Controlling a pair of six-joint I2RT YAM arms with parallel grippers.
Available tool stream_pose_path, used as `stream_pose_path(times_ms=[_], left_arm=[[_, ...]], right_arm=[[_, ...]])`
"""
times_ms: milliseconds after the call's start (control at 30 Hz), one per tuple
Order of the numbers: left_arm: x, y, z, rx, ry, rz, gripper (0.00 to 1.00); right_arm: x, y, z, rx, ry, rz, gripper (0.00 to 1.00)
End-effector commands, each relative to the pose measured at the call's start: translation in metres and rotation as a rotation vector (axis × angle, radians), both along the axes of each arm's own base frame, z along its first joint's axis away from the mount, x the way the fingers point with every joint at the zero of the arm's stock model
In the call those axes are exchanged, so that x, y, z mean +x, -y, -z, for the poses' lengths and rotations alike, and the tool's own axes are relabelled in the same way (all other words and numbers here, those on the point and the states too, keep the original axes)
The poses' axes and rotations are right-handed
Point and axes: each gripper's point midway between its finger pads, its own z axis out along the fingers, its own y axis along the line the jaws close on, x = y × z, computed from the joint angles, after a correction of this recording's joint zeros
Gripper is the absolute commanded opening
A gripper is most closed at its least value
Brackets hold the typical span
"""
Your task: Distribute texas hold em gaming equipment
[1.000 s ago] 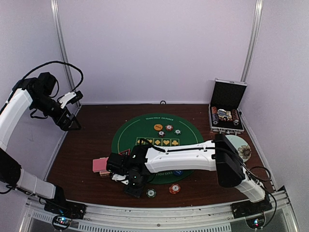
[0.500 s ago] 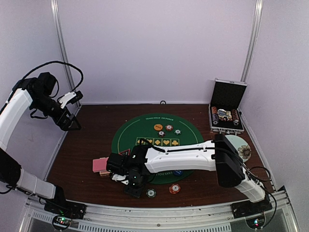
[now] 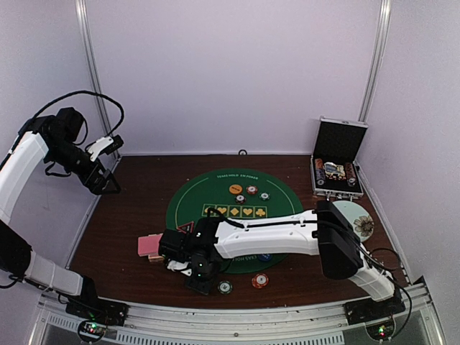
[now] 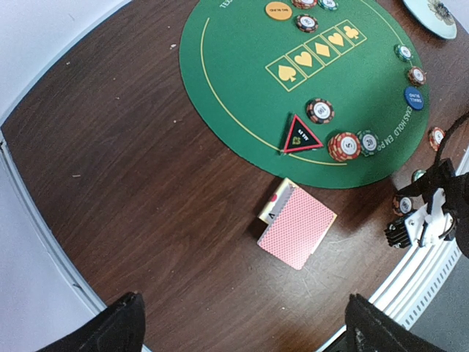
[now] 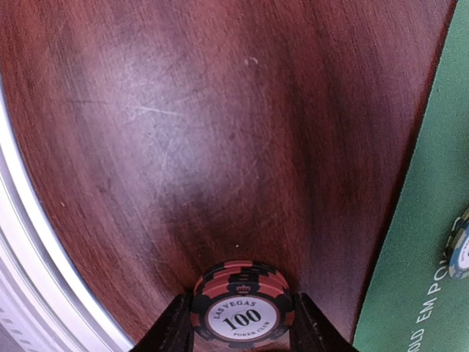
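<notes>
The mat's green is bare beside the blue disc, so my right gripper will next rise, go right in the top view and lower to release the black-and-red chips on the mat (image 3: pixel 188 201) there.
My right gripper (image 5: pixel 242 326) is shut on a short stack of black-and-red poker chips (image 5: pixel 242 301) marked 100, low over the brown table near its front edge. In the top view this gripper (image 3: pixel 195 271) sits left of a green chip (image 3: pixel 225 287) and a red chip (image 3: pixel 260 280). Pink-backed playing cards (image 4: pixel 297 227) lie in a small pile off the mat (image 3: pixel 188 201), an ace face showing beneath. A blue small-blind disc (image 4: pixel 414 97) and several chips (image 4: pixel 343 145) rest on the green mat. My left gripper (image 4: pixel 245 326) hangs open and empty, high at the left.
A black-and-silver case (image 3: pixel 336 172) stands open at the back right, chips inside. A pale floral plate (image 3: pixel 356 215) lies before it. A red-edged triangle marker (image 4: pixel 300 136) and an orange disc (image 4: pixel 278 9) sit on the mat. The metal front rail (image 5: pixel 29 242) runs close beside the right gripper.
The right jaws have drawn in slightly around the chip stack. The right arm has barely shifted; the left arm has not moved.
</notes>
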Motion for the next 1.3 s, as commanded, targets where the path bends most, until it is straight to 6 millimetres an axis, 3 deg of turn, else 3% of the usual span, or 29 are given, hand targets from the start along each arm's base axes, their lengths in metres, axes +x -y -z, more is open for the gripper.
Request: stream_pose_path(times_ms=[0,300,567,967,1067,1267], left_arm=[[0.001,-0.003,-0.009,0.008,0.03,0.0,0.98],[0.001,-0.002,-0.008,0.006,0.029,0.001,0.98],[0.002,-0.003,-0.007,0.01,0.027,0.001,0.97],[0.002,-0.001,-0.005,0.003,0.02,0.011,0.98],[0.001,-0.001,-0.004,0.002,0.015,0.015,0.97],[-0.003,-0.003,0.007,0.024,-0.01,0.038,0.98]], right_arm=[[0.001,-0.004,-0.011,0.019,0.024,-0.003,0.42],[0.009,-0.004,-0.052,0.074,0.082,0.012,0.38],[0.02,0.017,-0.082,0.086,0.126,0.067,0.38],[0.077,0.117,-0.05,-0.007,0.118,0.345,0.34],[0.086,0.129,-0.039,-0.025,0.112,0.388,0.33],[0.092,0.135,-0.015,-0.051,0.088,0.419,0.33]])
